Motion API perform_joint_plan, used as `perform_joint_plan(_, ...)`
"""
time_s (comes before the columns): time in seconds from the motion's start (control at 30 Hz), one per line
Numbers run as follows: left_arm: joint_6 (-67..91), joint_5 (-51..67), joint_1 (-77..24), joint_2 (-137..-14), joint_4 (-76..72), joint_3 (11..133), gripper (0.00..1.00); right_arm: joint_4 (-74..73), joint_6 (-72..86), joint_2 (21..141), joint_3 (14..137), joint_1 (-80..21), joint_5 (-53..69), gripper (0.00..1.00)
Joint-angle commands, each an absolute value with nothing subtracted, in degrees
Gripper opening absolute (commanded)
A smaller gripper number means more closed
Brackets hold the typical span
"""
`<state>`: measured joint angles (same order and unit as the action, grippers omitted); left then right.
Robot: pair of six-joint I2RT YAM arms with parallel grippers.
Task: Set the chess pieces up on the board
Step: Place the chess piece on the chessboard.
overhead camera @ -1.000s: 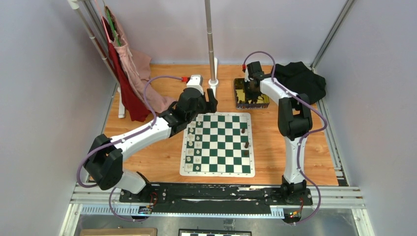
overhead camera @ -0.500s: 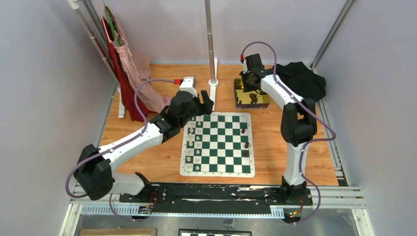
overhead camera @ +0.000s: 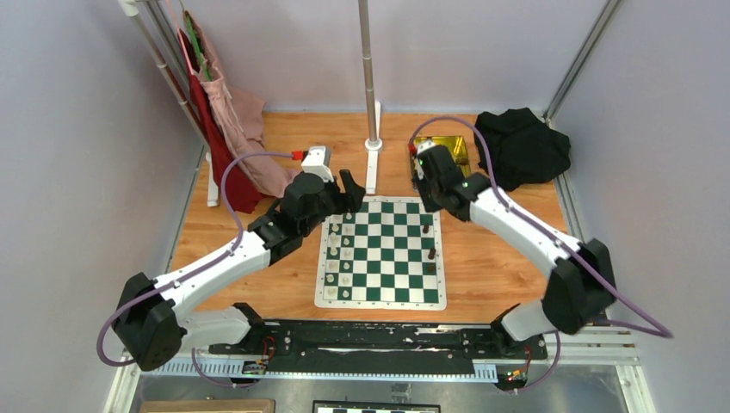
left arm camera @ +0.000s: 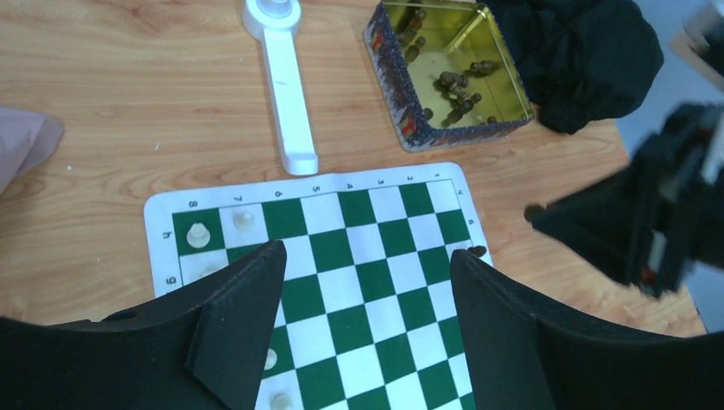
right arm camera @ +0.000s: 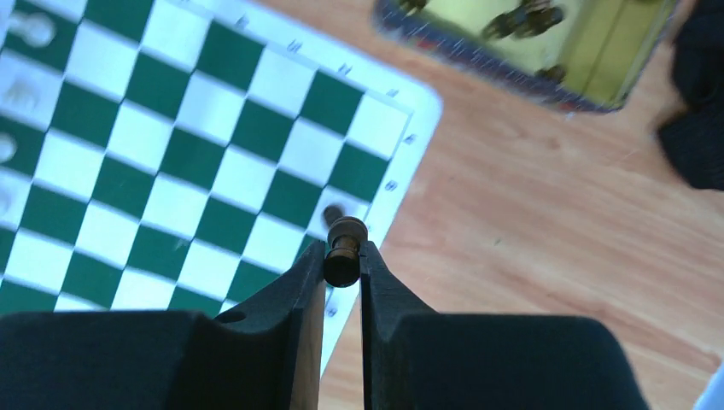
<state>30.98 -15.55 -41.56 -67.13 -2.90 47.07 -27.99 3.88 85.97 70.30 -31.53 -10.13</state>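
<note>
The robot's right gripper should next move back past the standing dark pieces and down onto the green near corner square (overhead camera: 430, 295), then let go of its piece, because that square is empty.
The green-and-white board (overhead camera: 381, 252) lies in the middle of the wooden table. Dark brown chess pieces (overhead camera: 431, 254) stand along its right edge, and more lie in the gold tin (left arm camera: 448, 73). My right gripper (right arm camera: 343, 248) is shut on one dark brown piece (right arm camera: 345, 235), held above the board's far right corner beside a standing dark piece (right arm camera: 333, 212). My left gripper (left arm camera: 367, 256) hovers open and empty over the board's far left part (left arm camera: 341, 256). Cream-white pieces (overhead camera: 334, 249) fill the left columns.
The gold tin (overhead camera: 452, 148) sits just beyond the board's far right corner. A black cloth (overhead camera: 525, 142) lies to its right. A white pole on a base (overhead camera: 372, 138) stands behind the board. Red and pink garments (overhead camera: 228, 129) hang at the far left.
My right arm has swung from over the gold tin down to the board's far right corner, carrying the dark piece. My left arm has drawn back slightly to the left.
</note>
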Motion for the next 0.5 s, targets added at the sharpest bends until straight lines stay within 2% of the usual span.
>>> perform_joint_plan(0.0,32.2,-15.0,-42.5,-64.1,-3.3,44.4,0.76,-31.7,11.4,74.8,58.7,-40.0,-16.1,0.0)
perform_joint_plan(0.23,32.8,-17.5,-45.7,-61.8,-3.3,42.2,0.75,-36.9,23.4,60.9,47.1,-53.2,-20.5,0.0)
perform_joint_plan(0.47,32.6,-18.5,-47.4,-61.7,-3.1,41.8,0.75,-38.2,34.6,59.0,39.5,-63.4,-23.1,0.0)
